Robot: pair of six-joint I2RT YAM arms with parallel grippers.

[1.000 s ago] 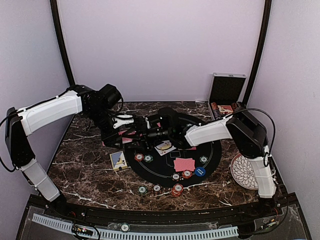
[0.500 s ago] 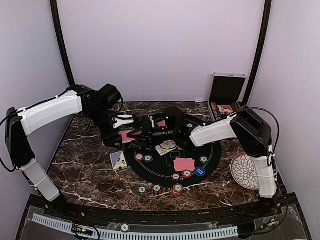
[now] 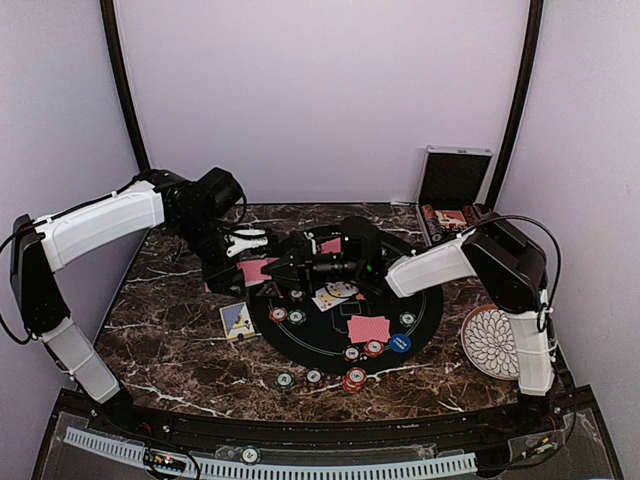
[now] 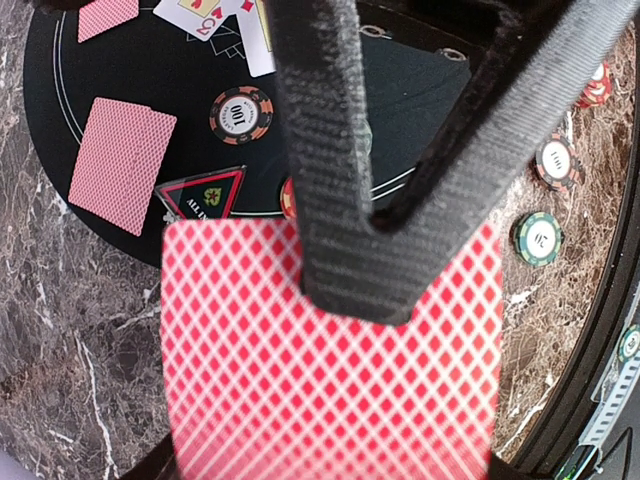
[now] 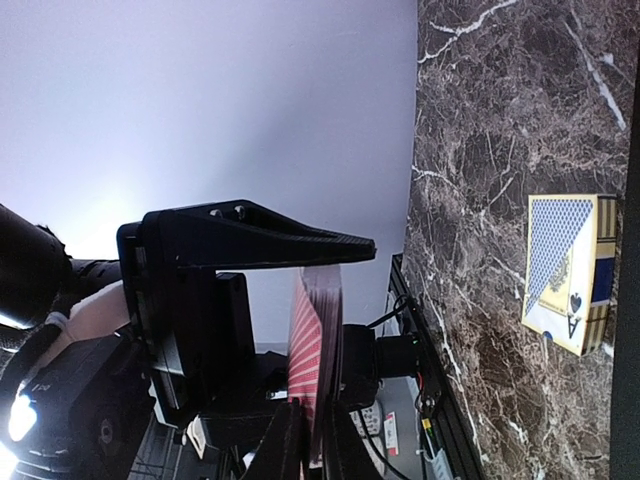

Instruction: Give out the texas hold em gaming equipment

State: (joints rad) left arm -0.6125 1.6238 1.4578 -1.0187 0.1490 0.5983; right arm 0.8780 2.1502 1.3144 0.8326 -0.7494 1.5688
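The left gripper carries the deck down to the left in the top view next and releases it on the clear marble beside the card box.
My left gripper (image 3: 248,268) is shut on a deck of red-backed playing cards (image 4: 330,400), held above the left rim of the round black mat (image 3: 425,310). My right gripper (image 5: 315,440) reaches in from the right, and its fingertips (image 4: 360,270) are pinched on the deck's top card edge. Lying on the mat are face-up cards (image 3: 333,293), a red-backed pair (image 3: 368,328), striped poker chips (image 3: 278,314), a blue button (image 3: 400,343) and a triangular marker (image 4: 205,192). More chips (image 3: 354,379) sit just off the mat's front.
A blue and yellow card box (image 3: 237,320) lies left of the mat. The open silver case (image 3: 452,190) stands at the back right. A white patterned plate (image 3: 490,342) sits by the right arm's base. Walls close in on both sides.
My right gripper's jaws have closed on the edge of the deck held by my left gripper, and the right arm has drawn slightly to the right. The left arm has stayed still.
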